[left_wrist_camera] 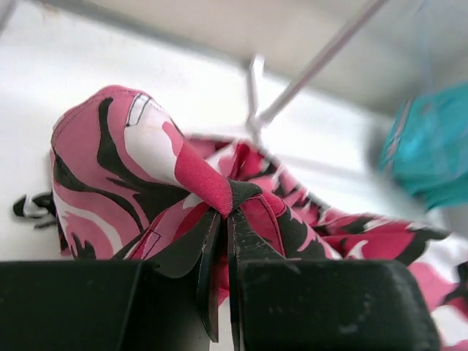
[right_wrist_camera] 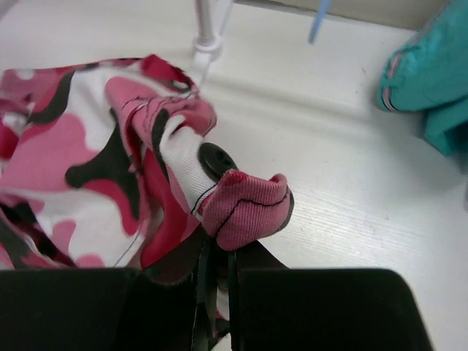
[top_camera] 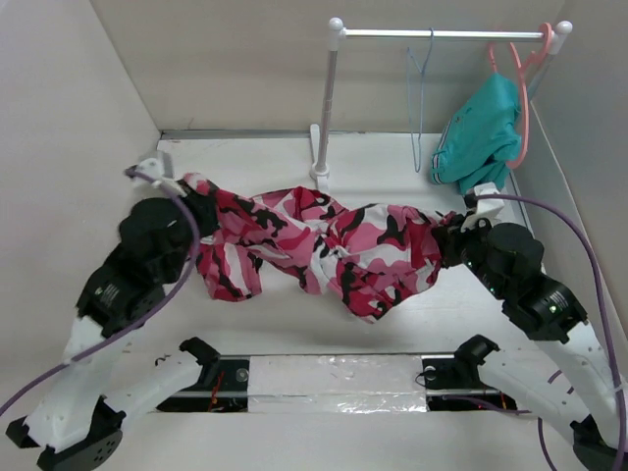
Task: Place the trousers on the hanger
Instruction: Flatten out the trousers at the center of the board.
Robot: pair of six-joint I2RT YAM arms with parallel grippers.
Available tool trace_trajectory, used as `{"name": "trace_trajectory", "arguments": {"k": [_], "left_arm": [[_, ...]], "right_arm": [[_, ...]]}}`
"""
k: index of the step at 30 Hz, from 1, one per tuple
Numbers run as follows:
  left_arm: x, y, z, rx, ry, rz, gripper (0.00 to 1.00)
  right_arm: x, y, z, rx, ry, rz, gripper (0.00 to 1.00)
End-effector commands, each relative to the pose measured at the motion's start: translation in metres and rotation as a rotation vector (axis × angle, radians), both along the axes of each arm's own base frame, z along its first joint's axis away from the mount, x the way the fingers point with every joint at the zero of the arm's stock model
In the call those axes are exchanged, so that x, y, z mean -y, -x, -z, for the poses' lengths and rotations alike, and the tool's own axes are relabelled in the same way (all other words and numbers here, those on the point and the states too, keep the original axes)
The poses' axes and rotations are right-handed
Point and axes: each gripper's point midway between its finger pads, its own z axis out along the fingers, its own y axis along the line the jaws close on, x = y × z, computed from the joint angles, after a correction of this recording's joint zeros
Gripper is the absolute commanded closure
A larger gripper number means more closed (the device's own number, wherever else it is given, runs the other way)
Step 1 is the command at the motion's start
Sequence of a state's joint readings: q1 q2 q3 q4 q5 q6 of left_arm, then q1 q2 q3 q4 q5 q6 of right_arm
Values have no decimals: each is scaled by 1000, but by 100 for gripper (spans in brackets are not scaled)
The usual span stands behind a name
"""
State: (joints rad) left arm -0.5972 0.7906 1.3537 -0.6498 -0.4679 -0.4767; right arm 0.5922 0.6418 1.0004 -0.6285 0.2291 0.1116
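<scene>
The bare tabletop by the teal garment is below my right gripper, to the right in the top view, so my right gripper will next go down and that way and release the trousers' waistband.
The pink, white and black camouflage trousers (top_camera: 324,240) hang stretched between my two grippers, sagging in the middle above the table. My left gripper (top_camera: 196,211) is shut on one end of the cloth (left_wrist_camera: 219,194). My right gripper (top_camera: 453,235) is shut on the other end, a bunched waistband fold (right_wrist_camera: 245,208) beside a black button (right_wrist_camera: 217,159). The thin pale-blue hanger (top_camera: 420,103) hangs on the white rail (top_camera: 442,33) at the back, behind and above the trousers. Its lower tip shows in the right wrist view (right_wrist_camera: 319,20).
A teal garment (top_camera: 481,132) hangs on a coral-pink hanger (top_camera: 520,88) at the rail's right end, close to my right arm. The rail's white post and foot (top_camera: 322,147) stand just behind the trousers. Walls close in on the left, back and right.
</scene>
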Motion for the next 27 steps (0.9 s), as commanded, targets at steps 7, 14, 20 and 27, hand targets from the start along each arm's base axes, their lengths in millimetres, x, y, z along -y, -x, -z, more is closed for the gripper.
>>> {"name": "trace_trajectory", "arguments": {"k": [7, 14, 20, 27], "left_arm": [[105, -26, 168, -330, -54, 329, 98], [145, -53, 209, -377, -2, 386, 100], [157, -51, 228, -383, -127, 306, 91], [138, -55, 207, -304, -138, 199, 100]], "right_arm": [[99, -81, 64, -109, 132, 519, 100], [189, -171, 98, -195, 78, 733, 100], [154, -209, 117, -262, 41, 553, 100], [105, -152, 81, -128, 38, 414, 100]]}}
